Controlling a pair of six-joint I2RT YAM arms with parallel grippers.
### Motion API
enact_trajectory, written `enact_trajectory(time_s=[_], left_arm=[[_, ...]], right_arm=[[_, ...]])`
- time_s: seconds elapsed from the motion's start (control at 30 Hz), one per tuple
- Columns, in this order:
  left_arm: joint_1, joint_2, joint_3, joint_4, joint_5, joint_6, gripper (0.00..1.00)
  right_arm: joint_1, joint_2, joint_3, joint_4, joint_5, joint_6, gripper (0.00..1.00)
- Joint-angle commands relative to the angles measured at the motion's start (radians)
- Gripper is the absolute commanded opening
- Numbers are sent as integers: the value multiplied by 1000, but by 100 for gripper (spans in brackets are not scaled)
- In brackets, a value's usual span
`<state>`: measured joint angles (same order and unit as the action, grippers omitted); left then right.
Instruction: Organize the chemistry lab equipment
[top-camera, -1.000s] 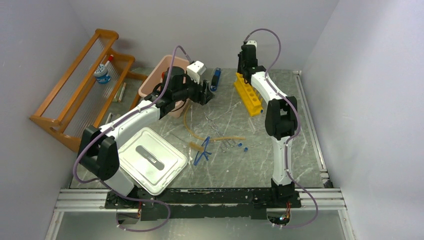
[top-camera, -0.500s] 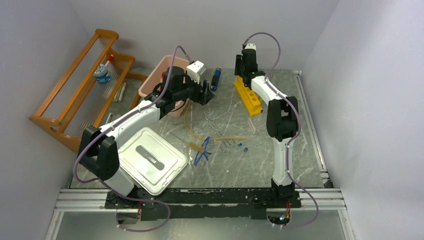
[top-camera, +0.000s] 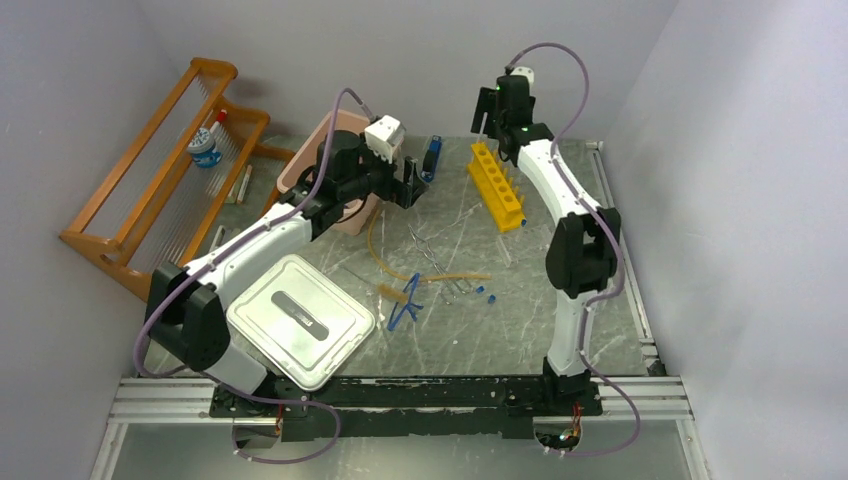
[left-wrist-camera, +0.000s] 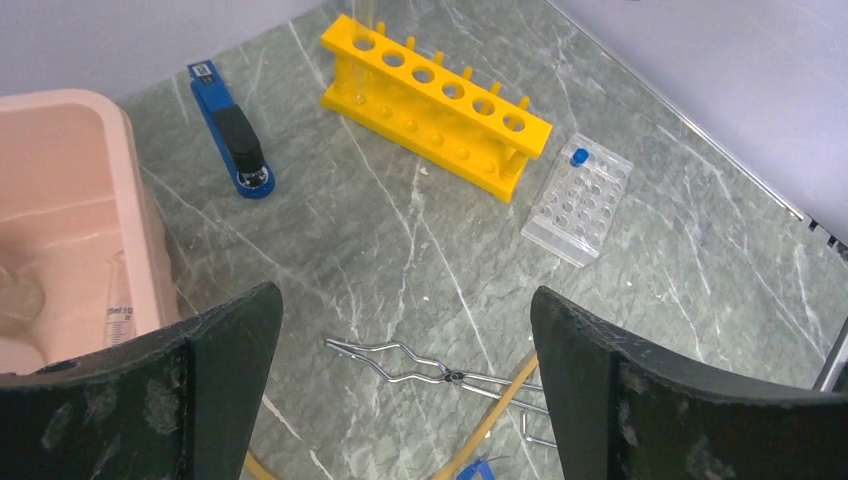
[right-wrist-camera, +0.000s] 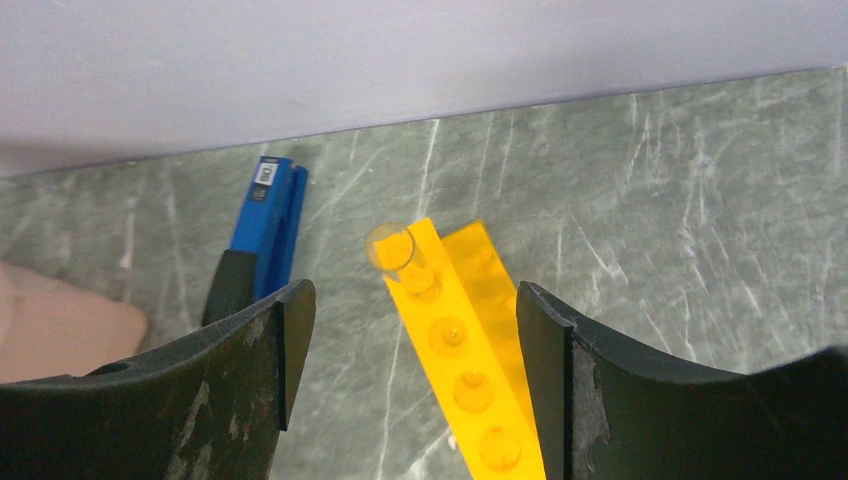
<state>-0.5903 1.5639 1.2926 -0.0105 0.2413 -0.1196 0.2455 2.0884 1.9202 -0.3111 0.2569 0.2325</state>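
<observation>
My right gripper will next move back from the yellow rack (top-camera: 497, 185) and down onto the blue-capped tube farther from the metal tongs, because the rack still has empty holes.
A clear tube (right-wrist-camera: 390, 247) stands in the far end hole of the yellow rack (right-wrist-camera: 470, 370). My right gripper (right-wrist-camera: 415, 300) hangs open above that end of the rack (top-camera: 497, 185), touching nothing. My left gripper (left-wrist-camera: 405, 300) is open and empty above the table beside the pink tub (left-wrist-camera: 60, 200). Below it lie metal tongs (left-wrist-camera: 420, 365) across the tan hose (left-wrist-camera: 500, 405). In the top view the hose (top-camera: 400, 270), blue-framed safety glasses (top-camera: 405, 305), thin metal tools (top-camera: 432, 250) and blue-capped tubes (top-camera: 485, 293) lie mid-table. My grippers show there too, left (top-camera: 412, 185) and right (top-camera: 484, 128).
The wooden rack (top-camera: 150, 170) at the far left holds a red-capped squeeze bottle (top-camera: 215, 125) and a small jar (top-camera: 205, 150). The grey-white lid (top-camera: 300, 320) lies front left. A blue clamp-like tool (left-wrist-camera: 235, 135) and a clear holed tray (left-wrist-camera: 580, 195) flank the yellow rack.
My right gripper has opened and lifted up off the rack's far end, leaving the clear tube standing there. My left gripper has opened wider and shifted slightly.
</observation>
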Motion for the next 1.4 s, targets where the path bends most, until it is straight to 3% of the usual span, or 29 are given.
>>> enact_trajectory(time_s=[0.0,0.37,0.47,0.63,0.77,0.97,1.17,1.37], left_arm=[[13,-83,-27,-14,-41,-6,97],[85,-174,-118,53,42,-201,94],[86,-208,-137,37,60,-191,92],[81,-248,-135,-78,94,-194,88],[70,-291,-184,-67,117,-227,88],[14,-311,-229,-42,121,-262,88],[-46,-288,-264,-11,89,-318,85],[-93,-239,-253,-45,77,-349,82]], right_arm=[[-4,-147,-39,-101,-51,74,77],[-5,-596,-566,-170,-90,234,75],[-4,-688,-642,-284,-86,260,73],[-2,-849,-813,-442,-103,376,64],[0,-963,-962,-475,-112,428,54],[9,-1011,-1074,-502,-121,440,52],[51,-970,-1202,-381,-195,504,46],[173,-859,-1231,-259,-153,579,42]])
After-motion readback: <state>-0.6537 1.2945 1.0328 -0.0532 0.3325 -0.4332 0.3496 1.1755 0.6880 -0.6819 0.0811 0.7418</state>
